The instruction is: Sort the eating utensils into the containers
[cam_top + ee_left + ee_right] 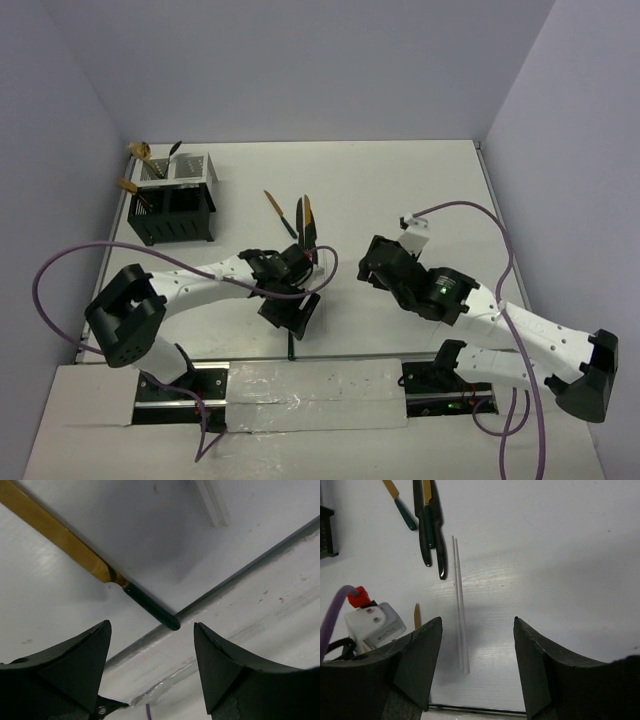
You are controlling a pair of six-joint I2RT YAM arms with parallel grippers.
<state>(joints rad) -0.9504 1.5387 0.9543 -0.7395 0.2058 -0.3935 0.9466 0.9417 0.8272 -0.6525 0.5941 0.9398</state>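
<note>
Next I will lower and turn my left gripper to close across the dark green handle's blade end point(132, 591), since that end lies below, slanted to the gripper's fingers.
The black caddy point(172, 205) with perforated silver panels stands at the far left, and a few utensils point(140, 152) stick up out of it. On the table's middle lie a gold-bladed knife point(272, 205) and three more utensils point(304, 218) side by side; the right wrist view shows them too, as the knife point(400, 505) and the group of three. Another knife point(75, 550) with a gold blade and dark green handle lies near the front edge, its handle end just beyond my left gripper point(152, 630). That gripper is open and grips nothing. My right gripper point(477, 622) hangs open over bare table.
A thin white stick point(460, 605) lies ahead of the right gripper's left finger. The table's near edge point(240, 575) runs just past the knife handle. A foil-taped board point(310, 385) sits between the arm bases. Purple cables point(470, 210) loop over both arms.
</note>
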